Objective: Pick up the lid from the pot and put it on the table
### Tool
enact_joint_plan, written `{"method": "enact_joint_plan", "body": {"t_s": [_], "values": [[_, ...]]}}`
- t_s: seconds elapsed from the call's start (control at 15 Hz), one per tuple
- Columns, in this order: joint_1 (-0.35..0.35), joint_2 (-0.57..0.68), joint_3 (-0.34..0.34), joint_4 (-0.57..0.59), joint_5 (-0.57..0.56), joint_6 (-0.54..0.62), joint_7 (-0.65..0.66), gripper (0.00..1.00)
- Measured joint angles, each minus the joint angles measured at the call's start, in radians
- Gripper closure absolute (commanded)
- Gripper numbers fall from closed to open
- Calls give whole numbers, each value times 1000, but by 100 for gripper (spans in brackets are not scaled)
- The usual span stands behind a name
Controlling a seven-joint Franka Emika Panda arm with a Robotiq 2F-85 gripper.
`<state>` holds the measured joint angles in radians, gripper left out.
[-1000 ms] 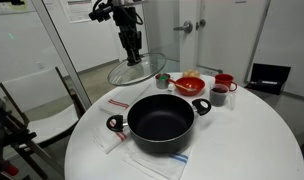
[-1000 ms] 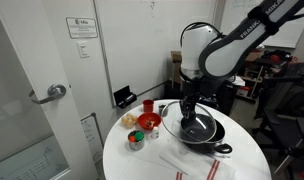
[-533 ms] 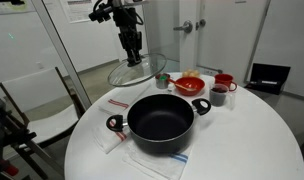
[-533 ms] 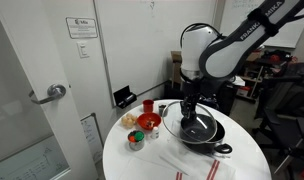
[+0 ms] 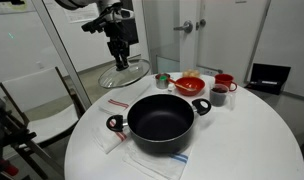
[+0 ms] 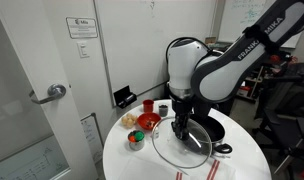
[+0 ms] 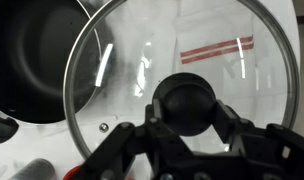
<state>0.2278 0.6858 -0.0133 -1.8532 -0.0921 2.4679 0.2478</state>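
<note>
Next, my gripper lowers the lid away from the pot [image 5: 160,120], over the striped towel beside it, because the lid still hangs above the table.
The black pot [image 5: 160,120] stands open in the middle of the round white table [image 5: 252,140]. It also shows in the other exterior view [image 6: 214,128] and at the wrist view's upper left [image 7: 32,60]. My gripper [image 5: 119,58] is shut on the dark knob of the clear glass lid [image 5: 126,76]. It holds the lid tilted, beside the pot and well above the table's edge area. In an exterior view the gripper [image 6: 182,124] holds the lid [image 6: 182,148] high over the table [image 6: 142,165]. In the wrist view the fingers [image 7: 187,112] clamp the knob of the lid [image 7: 227,95].
A red bowl [image 5: 189,84], a red cup [image 5: 224,80], a dark cup [image 5: 219,96] and a small can [image 5: 162,79] stand behind the pot. A white towel with red stripes [image 5: 117,103] lies beside the pot, and one with blue stripes under it. A white chair [image 5: 37,100] stands by the table.
The arm has carried the lid sideways away from the pot and lower towards the table. The pot and the other things have not moved.
</note>
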Motion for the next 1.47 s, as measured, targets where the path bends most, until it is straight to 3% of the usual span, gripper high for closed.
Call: {"method": "enact_joint_plan", "body": {"t_s": [0.8, 1.47], "values": [[59, 342, 35, 395, -16, -186, -118, 75], [51, 607, 33, 657, -15, -253, -118, 75]]}}
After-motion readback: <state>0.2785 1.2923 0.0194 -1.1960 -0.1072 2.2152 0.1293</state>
